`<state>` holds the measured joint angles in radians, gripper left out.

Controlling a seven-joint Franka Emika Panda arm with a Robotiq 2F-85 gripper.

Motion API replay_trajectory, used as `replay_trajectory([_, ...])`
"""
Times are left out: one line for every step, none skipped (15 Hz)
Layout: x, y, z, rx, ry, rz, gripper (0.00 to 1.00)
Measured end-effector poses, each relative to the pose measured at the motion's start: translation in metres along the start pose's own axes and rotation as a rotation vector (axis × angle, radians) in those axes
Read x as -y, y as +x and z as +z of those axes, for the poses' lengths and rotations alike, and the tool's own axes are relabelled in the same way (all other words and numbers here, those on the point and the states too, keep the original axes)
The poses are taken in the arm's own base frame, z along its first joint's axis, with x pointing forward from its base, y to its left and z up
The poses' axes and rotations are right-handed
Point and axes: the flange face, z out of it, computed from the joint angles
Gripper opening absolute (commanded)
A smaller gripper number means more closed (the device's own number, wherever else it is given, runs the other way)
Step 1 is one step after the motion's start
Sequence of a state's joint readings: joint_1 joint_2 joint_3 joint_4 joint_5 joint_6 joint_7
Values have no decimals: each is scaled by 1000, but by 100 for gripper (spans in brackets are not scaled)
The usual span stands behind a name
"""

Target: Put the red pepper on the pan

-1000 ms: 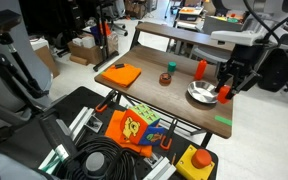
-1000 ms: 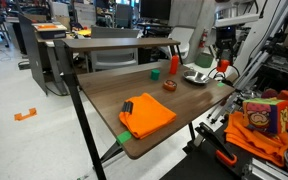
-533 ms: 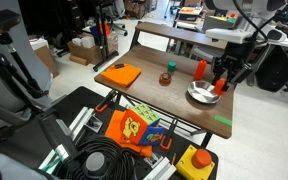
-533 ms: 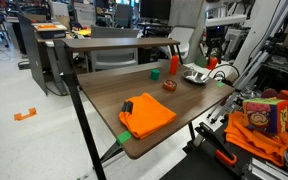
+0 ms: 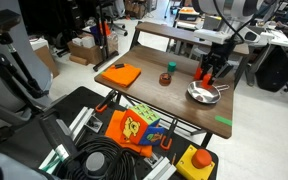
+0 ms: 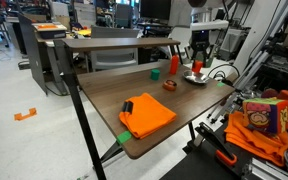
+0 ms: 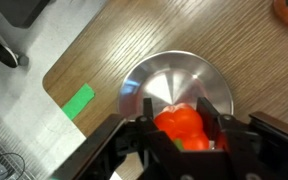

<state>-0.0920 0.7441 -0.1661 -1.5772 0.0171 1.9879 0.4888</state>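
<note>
The robot's gripper should lower the red pepper it holds into the silver pan (image 5: 203, 93) (image 7: 177, 95) next, shifting slightly toward the small dark dish.
In the wrist view my gripper (image 7: 181, 140) is shut on the red pepper (image 7: 179, 122), a small squat red object with a green stem, held between both fingers. The silver pan (image 7: 174, 82) lies right beneath it on the wooden table. In both exterior views the gripper (image 5: 210, 74) (image 6: 197, 68) hangs just above the pan (image 5: 201, 96) (image 6: 196, 79) at the table's far end. The pepper is held a little above the pan's floor.
A red-orange cylinder (image 5: 199, 69) stands close beside the gripper. A small dark dish (image 5: 166, 78) (image 6: 169, 85) and an orange cloth (image 5: 119, 74) (image 6: 147, 114) lie on the table. Green tape (image 7: 80, 100) (image 5: 223, 122) marks the table near its edge.
My gripper has moved with the red pepper from beside the pan's outer edge to over the pan.
</note>
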Motion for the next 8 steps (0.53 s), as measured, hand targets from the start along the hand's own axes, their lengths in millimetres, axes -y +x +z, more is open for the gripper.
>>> replay_trajectory([9,0,5,4,2,-8,22])
replay_trajectory([17,-1,9,8,4,-16,22])
replay_trajectory([25,-1,12,10,5,-23,22])
replay_trajectory([31,-1,15,12,8,-28,22])
replay_trajectory([35,-1,17,13,10,-32,22])
replay_trajectory([38,-1,18,13,10,-34,22])
replay_trajectory([39,-1,19,14,11,-34,22])
replay_trajectory([39,0,19,16,12,-33,22])
